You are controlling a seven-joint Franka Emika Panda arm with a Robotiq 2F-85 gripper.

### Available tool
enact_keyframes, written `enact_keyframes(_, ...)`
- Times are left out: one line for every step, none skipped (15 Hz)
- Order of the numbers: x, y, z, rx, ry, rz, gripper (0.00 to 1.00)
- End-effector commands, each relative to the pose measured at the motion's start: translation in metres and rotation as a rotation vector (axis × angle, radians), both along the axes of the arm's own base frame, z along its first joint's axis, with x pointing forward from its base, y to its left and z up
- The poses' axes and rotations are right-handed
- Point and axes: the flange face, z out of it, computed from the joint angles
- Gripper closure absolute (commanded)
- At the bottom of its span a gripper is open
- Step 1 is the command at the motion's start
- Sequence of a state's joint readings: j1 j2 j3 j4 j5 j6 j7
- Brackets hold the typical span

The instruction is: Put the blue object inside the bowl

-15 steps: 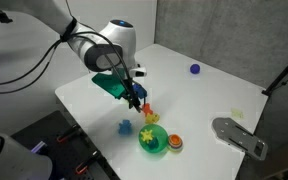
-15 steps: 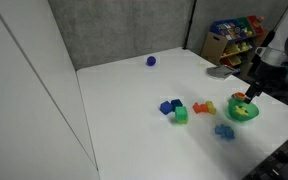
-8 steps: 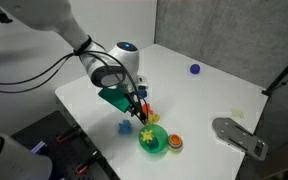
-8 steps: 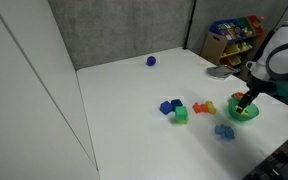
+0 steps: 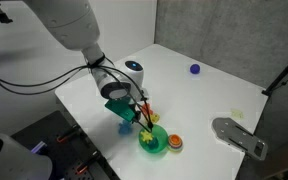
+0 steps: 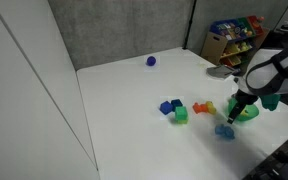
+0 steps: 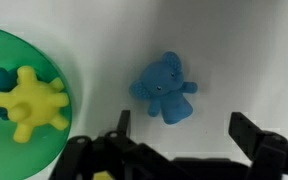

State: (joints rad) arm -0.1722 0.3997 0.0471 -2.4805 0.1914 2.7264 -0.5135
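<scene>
My gripper should next lower its open fingers to both sides of the toy's body and close, since it is still empty above the blue object.
The blue object (image 7: 164, 88) is a small light-blue toy lying on the white table, just right of the bowl in the wrist view. It also shows in both exterior views (image 5: 125, 127) (image 6: 224, 131). The bright-green bowl (image 7: 59, 65) (image 5: 156, 150) (image 6: 250, 113) holds a yellow spiky piece (image 7: 29, 100). My gripper (image 7: 184, 128) is open and empty. It hangs low just above the blue object, beside the bowl (image 5: 134, 116) (image 6: 233, 113). Its fingers are not around the toy.
A red-orange round piece (image 5: 175, 143) lies by the bowl. Blue, green and orange blocks (image 6: 176, 109) sit mid-table, and a dark-blue ball (image 5: 195, 69) (image 6: 151, 61) lies far off. A grey metal part (image 5: 239, 136) is at the table edge. A toy shelf (image 6: 234, 38) stands behind.
My gripper has moved almost straight down toward the blue object. The toys have not moved.
</scene>
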Motion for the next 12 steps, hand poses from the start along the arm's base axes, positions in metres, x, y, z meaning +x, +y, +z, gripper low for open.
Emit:
enact_keyframes(0.012, -0.002, -0.027, 0.017, -0.003, 0.044, 0.00)
enact_keyframes(0.012, -0.001, -0.034, 0.023, -0.002, 0.047, 0.00)
enact_keyframes(0.013, 0.000, -0.040, 0.020, -0.006, 0.055, 0.00)
enact_keyframes(0.013, 0.001, -0.047, 0.018, -0.014, 0.065, 0.00)
enact_keyframes(0.013, 0.002, -0.052, 0.017, -0.021, 0.072, 0.00)
enact_keyframes(0.013, 0.003, -0.058, 0.020, -0.034, 0.077, 0.00)
enact_keyframes(0.012, 0.004, -0.063, 0.024, -0.048, 0.079, 0.00)
enact_keyframes(0.012, 0.005, -0.068, 0.026, -0.059, 0.082, 0.00)
enact_keyframes(0.011, 0.007, -0.073, 0.033, -0.068, 0.086, 0.00)
enact_keyframes(0.010, 0.009, -0.077, 0.038, -0.078, 0.089, 0.00)
enact_keyframes(0.009, 0.011, -0.080, 0.045, -0.086, 0.095, 0.00)
enact_keyframes(0.007, 0.012, -0.084, 0.049, -0.089, 0.100, 0.00)
